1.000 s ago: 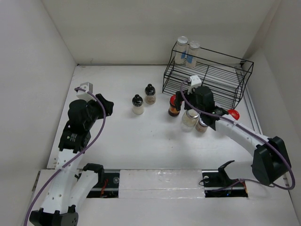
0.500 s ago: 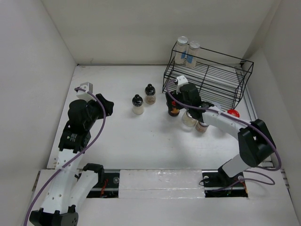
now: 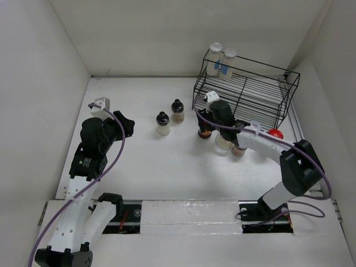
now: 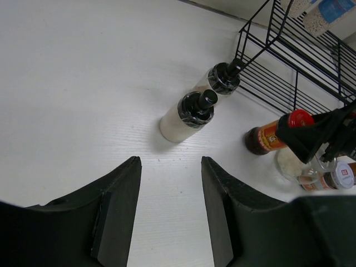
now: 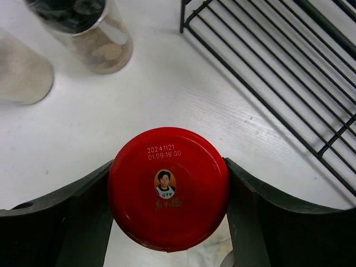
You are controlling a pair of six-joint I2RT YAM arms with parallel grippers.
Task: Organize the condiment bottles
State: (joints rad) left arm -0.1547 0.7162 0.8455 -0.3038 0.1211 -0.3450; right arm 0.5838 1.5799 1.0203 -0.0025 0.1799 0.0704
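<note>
My right gripper carries the red-capped bottle up and outward next, then down onto the rack's top shelf beside the blue-labelled jars and releases it, since that spot is empty.
My right gripper (image 5: pixel 168 163) is shut on the red cap (image 5: pixel 168 192) of an amber condiment bottle (image 3: pixel 205 132) that stands on the table just in front of the black wire rack (image 3: pixel 245 94); both fingers press the cap's sides. Two black-capped pale bottles (image 3: pixel 163 123) (image 3: pixel 177 111) stand upright at the middle of the table, and in the left wrist view they are ahead of me (image 4: pixel 186 114) (image 4: pixel 219 80). My left gripper (image 4: pixel 169 161) hangs open over bare table at the left, nothing between its fingers. Two blue-labelled jars (image 3: pixel 214 58) (image 3: pixel 227 61) stand on the rack's top shelf.
A clear jar (image 3: pixel 223 143) and a smaller jar (image 3: pixel 239 149) stand right beside the held bottle, under my right arm. Another red cap (image 3: pixel 276 133) shows by the rack's right foot. White walls close in the table on three sides.
My right gripper swung left from above the clear jars to the red-capped bottle and closed its jaws on the cap. The left arm has not moved.
</note>
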